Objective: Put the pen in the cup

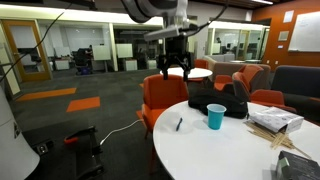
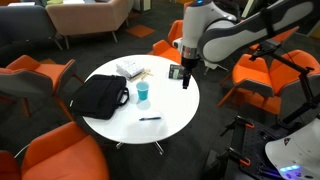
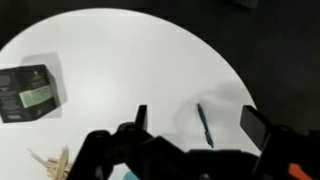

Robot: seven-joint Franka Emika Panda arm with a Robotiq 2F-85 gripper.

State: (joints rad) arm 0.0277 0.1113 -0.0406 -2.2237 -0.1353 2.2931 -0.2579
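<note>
The pen is far below my open fingers, so next my gripper needs to move outward and down to the pen's body [image 1: 179,125] [image 3: 205,125], one finger on each side.
The dark pen [image 1: 179,124] lies flat on the round white table [image 1: 200,150], a short way from the teal-blue cup [image 1: 216,116], which stands upright. Both also show in an exterior view, the pen [image 2: 150,119] near the table's front edge and the cup [image 2: 143,93] mid-table. My gripper [image 1: 175,65] hangs well above the table, open and empty. In the wrist view the pen [image 3: 204,125] lies between my open fingers [image 3: 198,120], far below them. A teal sliver at the bottom edge [image 3: 124,174] may be the cup.
A black bag [image 2: 100,95] lies on the table beside the cup. A box with papers and pale wooden sticks [image 2: 130,69] sits at the far side. A dark box [image 3: 28,92] shows in the wrist view. Orange chairs [image 1: 162,98] surround the table.
</note>
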